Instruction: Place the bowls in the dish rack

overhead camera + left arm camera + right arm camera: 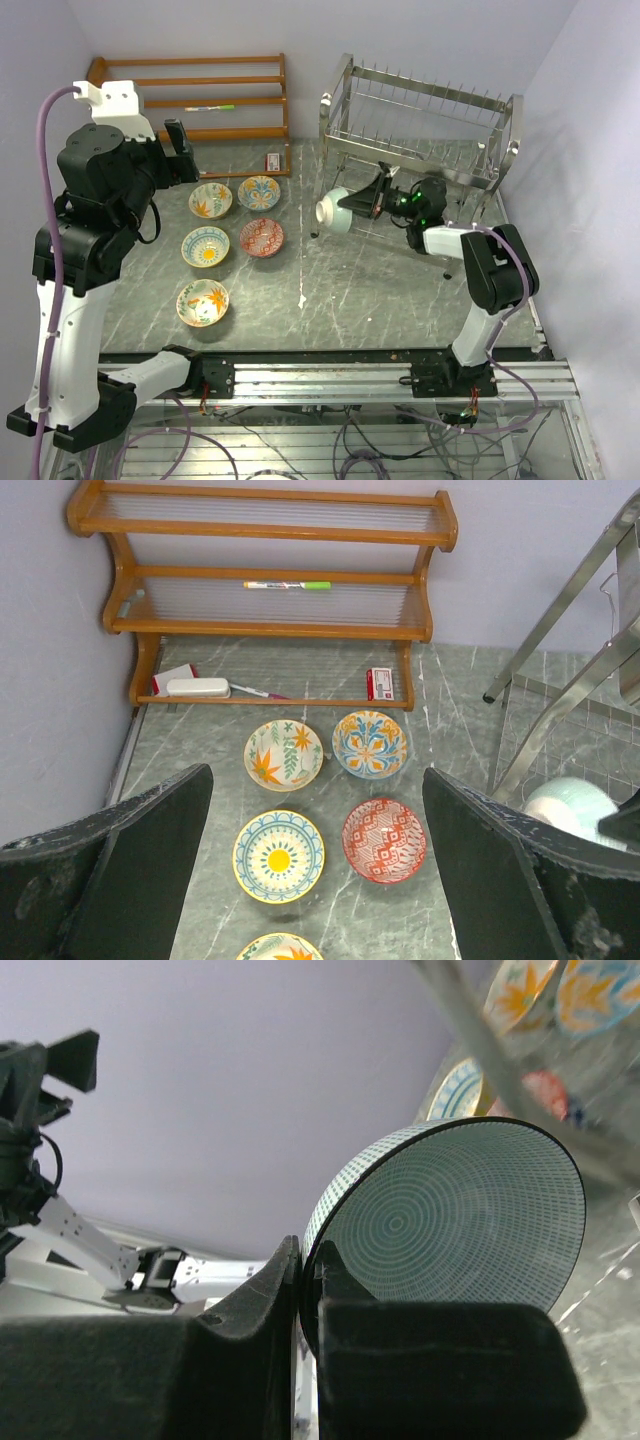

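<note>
The robot's right gripper will move outward and then down to let go of the mint bowl's rim, because the end of the rack's lower level [351, 178] is outward and below it.
Five painted bowls lie on the dark table left of centre: an orange-leaf bowl [210, 200], a blue-orange bowl [259, 192], a yellow-centred bowl [205, 246], a red bowl [262, 237] and a second leaf bowl [202, 302]. My right gripper [372, 203] is shut on the rim of the pale mint bowl [334, 210], holding it on edge at the lower left end of the silver wire dish rack [420, 125]. In the right wrist view the mint bowl [455, 1215] fills the middle. My left gripper [182, 148] is open and empty, raised above the painted bowls [385, 838].
A brown wooden slatted shelf [195, 90] stands at the back left with a marker [287, 584] on it. A small red box [272, 161] lies in its bottom tier. Walls close in on the left, back and right. A metal rail [390, 378] runs along the near edge.
</note>
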Robot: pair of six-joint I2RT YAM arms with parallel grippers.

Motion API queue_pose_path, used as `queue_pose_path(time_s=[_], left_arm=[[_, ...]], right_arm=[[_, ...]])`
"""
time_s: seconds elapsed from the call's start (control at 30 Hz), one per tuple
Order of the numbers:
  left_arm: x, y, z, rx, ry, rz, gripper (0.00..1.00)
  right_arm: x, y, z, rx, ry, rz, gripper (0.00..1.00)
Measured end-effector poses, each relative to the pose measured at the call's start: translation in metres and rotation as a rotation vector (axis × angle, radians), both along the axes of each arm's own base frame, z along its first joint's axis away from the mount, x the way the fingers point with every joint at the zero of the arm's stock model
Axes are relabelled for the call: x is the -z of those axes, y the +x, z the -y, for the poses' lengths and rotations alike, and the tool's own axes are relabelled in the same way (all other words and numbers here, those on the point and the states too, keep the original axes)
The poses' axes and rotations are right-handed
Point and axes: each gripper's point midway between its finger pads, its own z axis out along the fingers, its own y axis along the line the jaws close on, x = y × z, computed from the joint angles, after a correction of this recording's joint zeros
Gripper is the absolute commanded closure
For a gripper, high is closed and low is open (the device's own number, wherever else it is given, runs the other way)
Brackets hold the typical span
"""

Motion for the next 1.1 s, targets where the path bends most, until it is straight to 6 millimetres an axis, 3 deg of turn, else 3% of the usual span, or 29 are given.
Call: queue_pose_path(time_s=[0.17, 0.3, 0.43, 0.77, 1.1], left_arm=[[-0.002, 0.001, 0.000, 0.000, 0.003, 0.010, 0.03], [-0.003, 0.001, 0.000, 0.000, 0.005, 0.014, 0.03], [-0.001, 0.002, 0.000, 0.001, 0.007, 0.010, 0.03], [0.019, 0.002, -0.001, 0.001, 0.044, -0.031, 0.02], [0.030, 0.001, -0.003, 0.000, 0.070, -0.051, 0.02]], right_arm=[[-0.009, 0.042, 0.029, 0.108, 0.007, 0.037, 1.00], [0.002, 0.075, 0.046, 0.192, 0.004, 0.013, 1.00], [0.013, 0.101, 0.049, 0.245, 0.002, -0.013, 1.00], [0.015, 0.174, 0.056, 0.447, 0.019, -0.002, 1.00], [0.040, 0.210, 0.065, 0.567, 0.028, -0.036, 1.00]])
